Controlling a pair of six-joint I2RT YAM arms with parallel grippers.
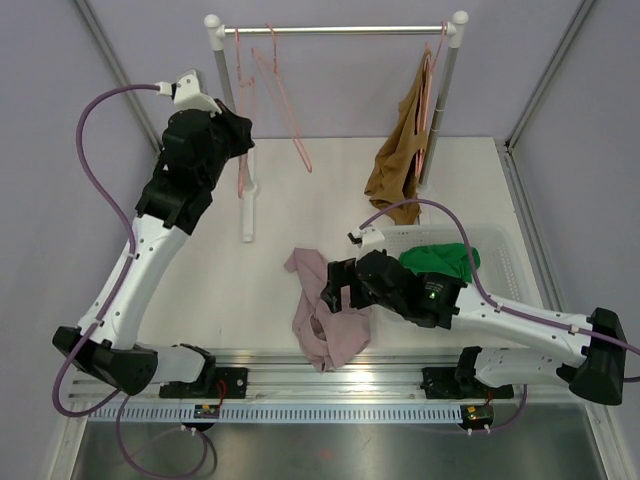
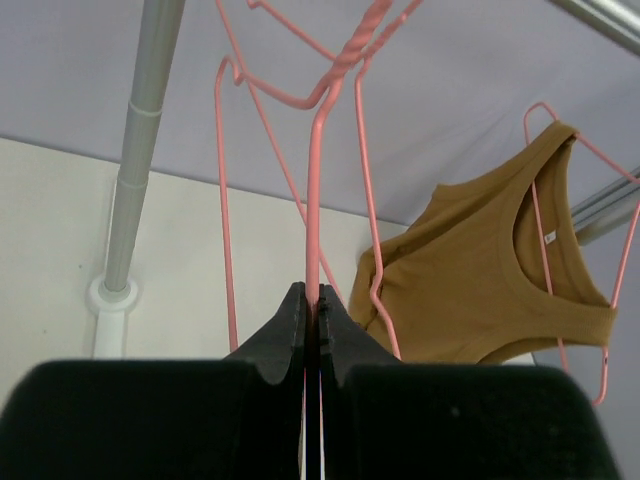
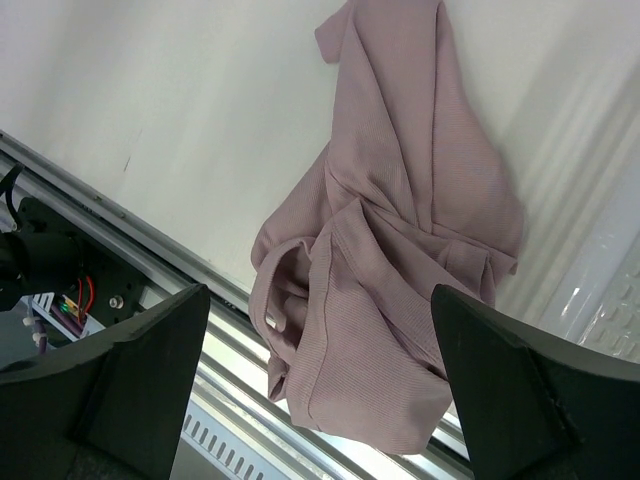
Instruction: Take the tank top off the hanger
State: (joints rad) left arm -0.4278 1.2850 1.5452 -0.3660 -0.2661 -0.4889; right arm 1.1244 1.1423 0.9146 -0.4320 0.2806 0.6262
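My left gripper moves outward to the part of the bar beside the second hanger (image 1: 255, 31) next. It lets go of the pink hanger's wire there, since that hanger is empty.
A mauve tank top (image 1: 325, 310) lies crumpled on the table near the front edge, off any hanger; it also shows in the right wrist view (image 3: 390, 270). My right gripper (image 1: 335, 285) hovers over it, open and empty (image 3: 320, 295). My left gripper (image 1: 240, 135) is raised at the left end of the rail and shut on the wire of an empty pink hanger (image 2: 313, 180), its jaws (image 2: 312, 300) pinching the wire. A brown tank top (image 1: 395, 160) hangs on another pink hanger (image 1: 432, 70) at the rail's right end, also in the left wrist view (image 2: 480, 290).
A second empty pink hanger (image 1: 285, 90) hangs on the metal rail (image 1: 340, 30). The rack's left post (image 2: 135, 170) and foot (image 1: 248, 215) stand beside my left gripper. A white basket (image 1: 500, 260) at the right holds a green garment (image 1: 440, 260).
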